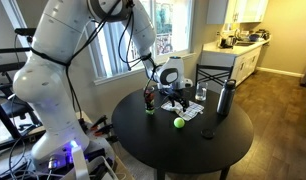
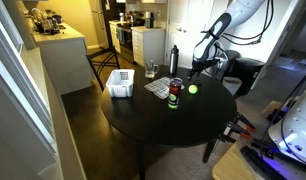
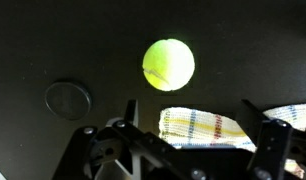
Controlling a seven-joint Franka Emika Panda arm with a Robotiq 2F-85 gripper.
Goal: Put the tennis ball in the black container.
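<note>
I will next move my open gripper from above the striped cloth (image 3: 208,128) to over the tennis ball (image 3: 168,65) and lower it. The ball lies below and beyond the open fingers.
The tennis ball (image 1: 178,123) is a small yellow-green ball lying on the round black table (image 1: 163,150); it also shows in an exterior view (image 2: 192,89) and in the wrist view (image 3: 168,64). The black container (image 1: 149,100), a tall can with a red and black label, stands upright a little to the side of the ball and also shows in an exterior view (image 2: 174,95). My gripper (image 3: 191,115) is open and empty. It hovers above a striped cloth (image 3: 208,128), short of the ball, as both exterior views show (image 1: 176,95) (image 2: 200,68).
A tall slim black flask (image 1: 225,97) and a clear glass (image 1: 201,95) stand behind the cloth. A white basket (image 2: 121,84) sits near the table's far edge. A faint round outline (image 3: 68,98) lies on the table beside the ball. A chair stands behind the table.
</note>
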